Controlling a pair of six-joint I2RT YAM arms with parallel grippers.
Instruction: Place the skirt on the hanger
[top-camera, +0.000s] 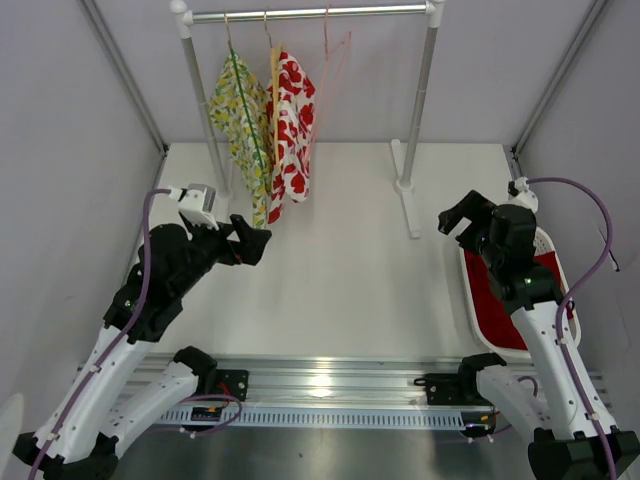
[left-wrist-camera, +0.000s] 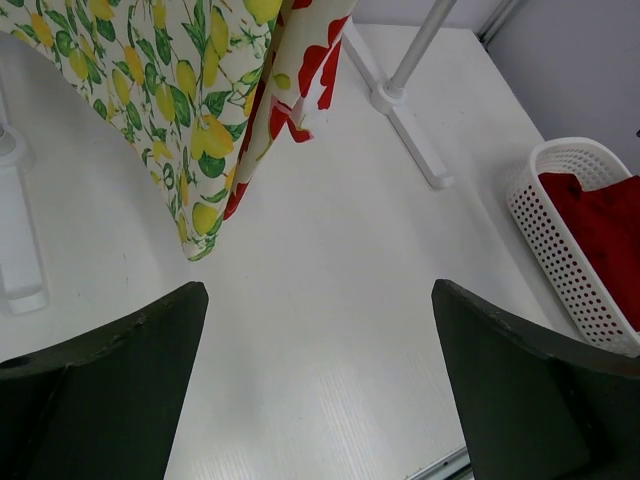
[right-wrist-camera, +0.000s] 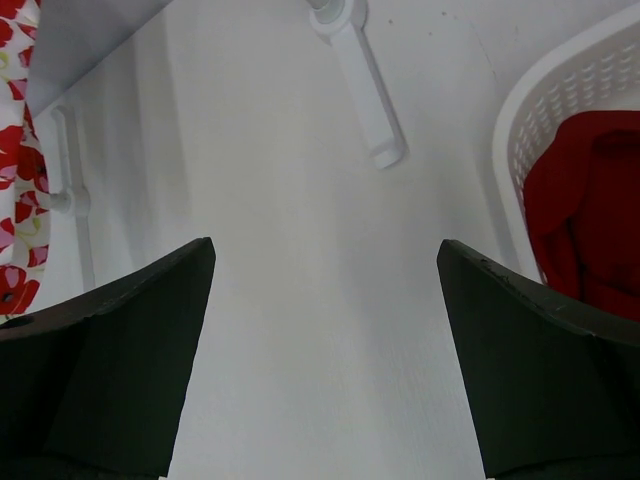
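Observation:
My right gripper moves over the basket's rim and down next, since the skirt's far part (right-wrist-camera: 598, 205) lies below it and to its right in the top view.
The deep-red skirt (top-camera: 497, 305) lies bunched in a white basket (top-camera: 470, 300) at the right of the table; it also shows in the left wrist view (left-wrist-camera: 600, 230) and the right wrist view (right-wrist-camera: 580, 215). The pale pink wire hanger (top-camera: 333, 65) hangs bare on the rail (top-camera: 310, 14), right of the two hung garments. My left gripper (top-camera: 256, 240) is open and empty above the table, below the hung garments. My right gripper (top-camera: 462, 217) is open and empty above the table, just left of the basket.
A yellow-green lemon-print garment (top-camera: 240, 120) and a white garment with red flowers (top-camera: 290, 125) hang on the rail at left. The rack's right post (top-camera: 420, 100) and its white foot (top-camera: 409, 200) stand on the table. Grey walls close in both sides.

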